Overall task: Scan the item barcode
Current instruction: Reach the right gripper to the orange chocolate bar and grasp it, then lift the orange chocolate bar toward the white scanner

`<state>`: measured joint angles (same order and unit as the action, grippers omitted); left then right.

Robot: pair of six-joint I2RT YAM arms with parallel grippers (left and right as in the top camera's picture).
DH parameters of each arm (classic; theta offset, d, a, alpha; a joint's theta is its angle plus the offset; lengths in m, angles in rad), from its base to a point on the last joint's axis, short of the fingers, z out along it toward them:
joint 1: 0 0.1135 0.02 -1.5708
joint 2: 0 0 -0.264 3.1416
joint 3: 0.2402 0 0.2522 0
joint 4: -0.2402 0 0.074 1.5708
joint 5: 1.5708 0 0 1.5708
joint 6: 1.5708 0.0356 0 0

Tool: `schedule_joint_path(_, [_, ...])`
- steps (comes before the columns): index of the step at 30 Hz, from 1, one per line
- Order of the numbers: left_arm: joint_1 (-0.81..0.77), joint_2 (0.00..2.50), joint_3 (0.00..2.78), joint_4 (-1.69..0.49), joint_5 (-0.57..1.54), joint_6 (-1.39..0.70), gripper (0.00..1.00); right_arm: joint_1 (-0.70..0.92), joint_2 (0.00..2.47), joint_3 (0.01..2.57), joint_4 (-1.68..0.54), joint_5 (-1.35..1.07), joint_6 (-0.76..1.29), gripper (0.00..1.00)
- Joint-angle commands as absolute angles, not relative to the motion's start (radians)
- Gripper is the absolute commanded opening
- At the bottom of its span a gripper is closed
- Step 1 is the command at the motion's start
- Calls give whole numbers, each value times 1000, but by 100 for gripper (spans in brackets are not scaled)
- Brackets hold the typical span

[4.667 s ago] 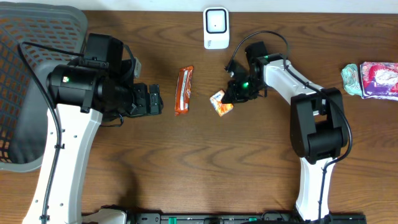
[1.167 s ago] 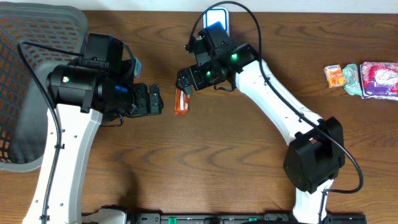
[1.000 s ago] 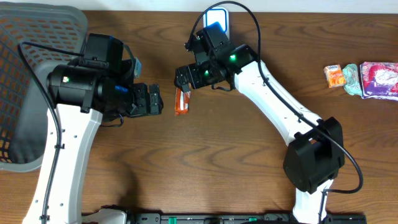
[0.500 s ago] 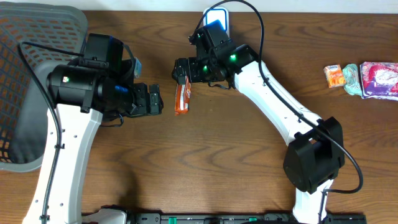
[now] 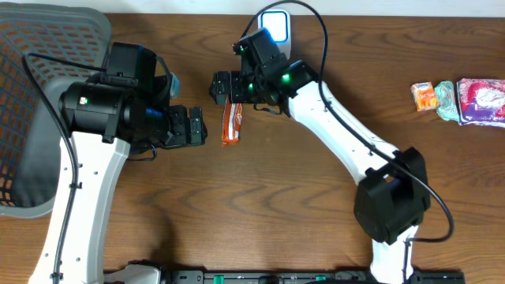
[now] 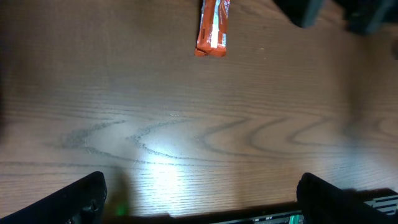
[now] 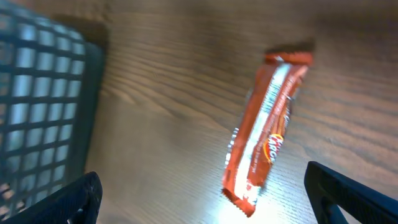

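The robot's right gripper needs to move down and back next, onto the snack bar's near crimped end (image 5: 230,141) (image 7: 240,199), which lies below the gripper and closer to the robot's base.
An orange snack bar (image 5: 232,125) lies flat on the wooden table, between the two arms. The left wrist view shows the bar (image 6: 212,28) far ahead, and in the right wrist view the bar (image 7: 267,130) lies slanted just beyond the fingertips. My right gripper (image 5: 222,87) hovers open over the bar's upper end, and between its fingers (image 7: 211,199) there is nothing. My left gripper (image 5: 197,126) sits open just left of the bar, empty too (image 6: 205,202). The white scanner (image 5: 274,28) stands at the table's back edge, partly hidden by the right arm.
A dark mesh basket (image 5: 31,95) fills the left side, and the basket (image 7: 37,93) shows at the left of the right wrist view. A small orange packet (image 5: 426,95), a green packet (image 5: 447,101) and a pink packet (image 5: 481,101) lie at the far right.
The right arm has swung left, from the bar's right side to above its upper end. The small orange packet now lies at the far right. The left arm has not moved.
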<state>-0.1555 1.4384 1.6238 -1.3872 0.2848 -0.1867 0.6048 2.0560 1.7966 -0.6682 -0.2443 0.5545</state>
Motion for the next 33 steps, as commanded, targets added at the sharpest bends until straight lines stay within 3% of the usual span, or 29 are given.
schedule_joint_path(1, [-160,1442,1621,-1391,278,-193,98,602,2106,1792,-677,-199,609,99])
schedule_joint_path(15, [-160,1442,1621,-1391,278,-193,98,597,2215,1790,-657,-160,617,87])
schedule_joint_path(26, [-160,1442,1621,-1391,278,-193,98,606,2294,1790,-756,-290,704,72])
schedule_joint_path(33, [-160,1442,1621,-1391,278,-193,98,621,2297,1789,-744,-290,744,71])
